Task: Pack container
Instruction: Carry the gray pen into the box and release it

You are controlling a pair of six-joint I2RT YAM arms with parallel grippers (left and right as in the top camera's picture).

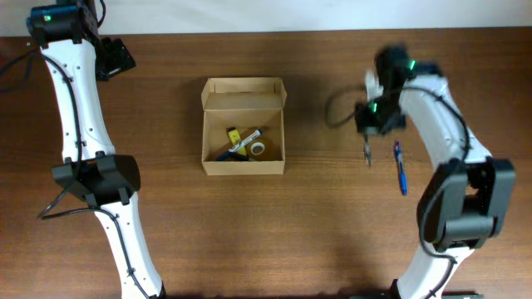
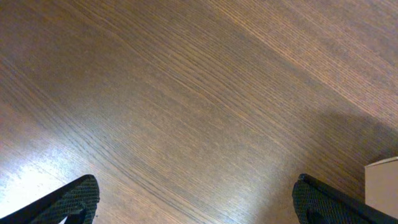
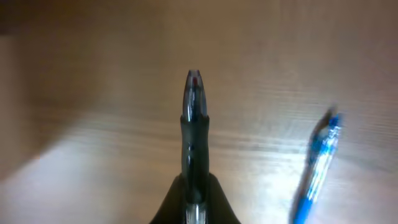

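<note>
My right gripper will next swing left in the overhead view, over the open box of pens, and release the black pen.
The container [image 1: 218, 163] is an open tan cardboard box at the table's middle, flap lid up at the back. Inside lie pens [image 1: 243, 138] and a tape roll [image 1: 258, 149]. My right gripper [image 1: 368, 126] is to the right of the box, above the table. It is shut on a black pen [image 3: 194, 134], which hangs point down and also shows in the overhead view [image 1: 367, 151]. A blue pen [image 1: 400, 167] lies on the table just right of it; the right wrist view [image 3: 318, 163] shows it too. My left gripper [image 2: 196, 199] is open and empty over bare wood at the far left back.
A pale corner of the box [image 2: 382, 183] shows at the right edge of the left wrist view. Both arm bases stand at the table's front, left [image 1: 96, 178] and right [image 1: 465, 195].
</note>
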